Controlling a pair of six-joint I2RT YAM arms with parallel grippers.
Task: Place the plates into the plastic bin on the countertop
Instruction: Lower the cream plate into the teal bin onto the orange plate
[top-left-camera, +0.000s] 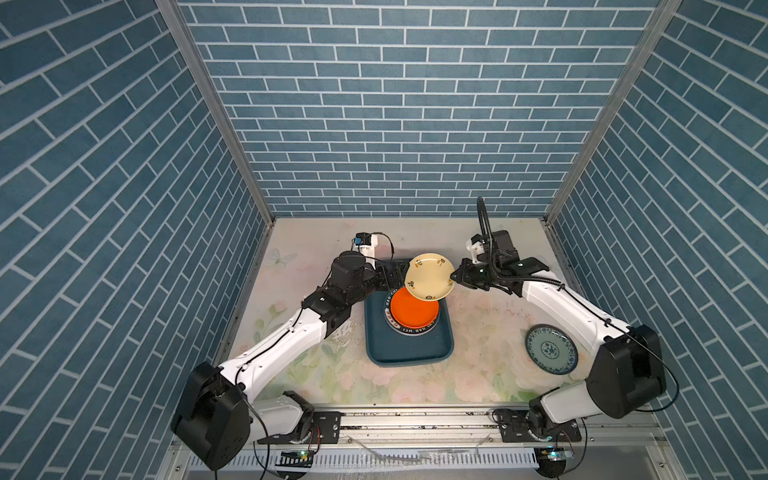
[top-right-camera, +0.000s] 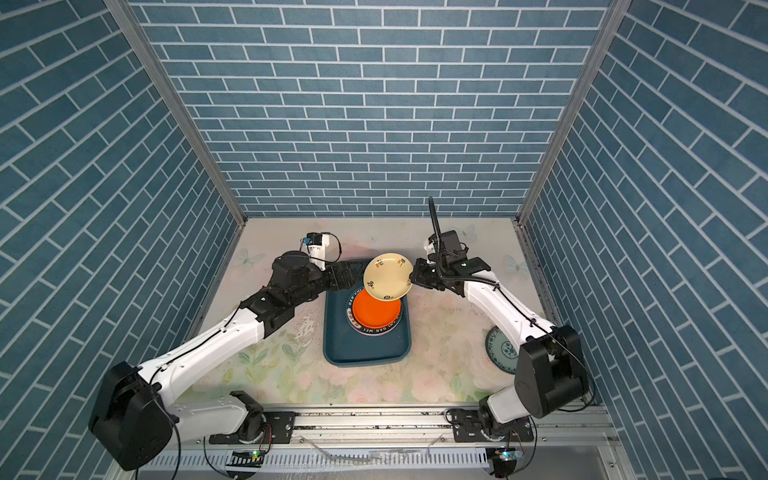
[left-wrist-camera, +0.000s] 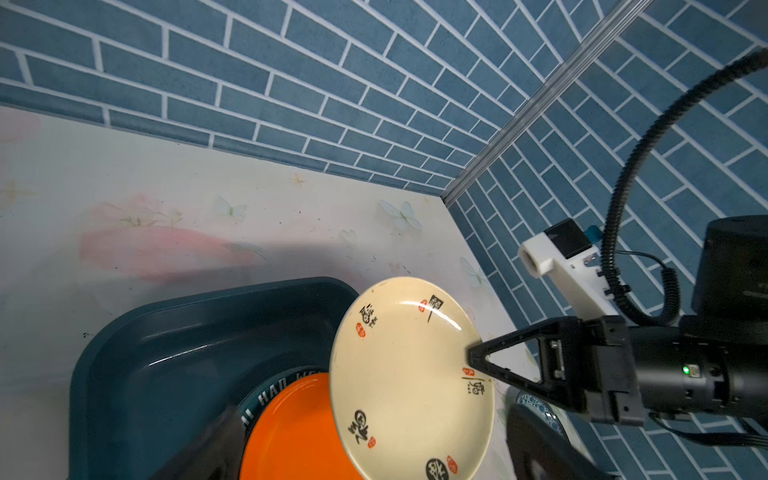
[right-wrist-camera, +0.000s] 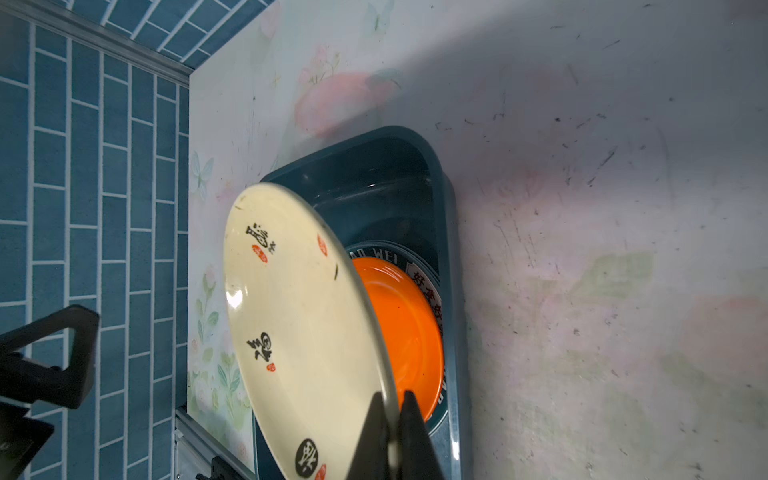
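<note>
I need to move my right gripper down and back next and let go of the cream-yellow plate on the orange plate (top-left-camera: 413, 313) (right-wrist-camera: 409, 328), because the orange plate is below and back from my gripper.
My right gripper (top-left-camera: 455, 279) (right-wrist-camera: 390, 399) is shut on the rim of the cream-yellow plate (top-left-camera: 430, 276) (right-wrist-camera: 299, 324), which hangs tilted above the far end of the dark teal plastic bin (top-left-camera: 409, 353) (left-wrist-camera: 166, 353). Inside the bin an orange plate (top-left-camera: 413, 313) (left-wrist-camera: 291, 428) lies on a plate with a dark lettered rim (top-left-camera: 409, 331). My left gripper (top-left-camera: 395, 277) stands open at the bin's far left rim, just left of the held plate, and holds nothing. A blue-patterned plate (top-left-camera: 550, 349) lies flat on the countertop (top-left-camera: 478, 332) at the right, beside my right arm.
Blue brick-patterned walls (top-left-camera: 415, 124) close the back and both sides. The near end of the bin's floor (top-right-camera: 365, 349) is bare. The arms' metal base rail (top-left-camera: 415, 419) runs along the countertop's front edge.
</note>
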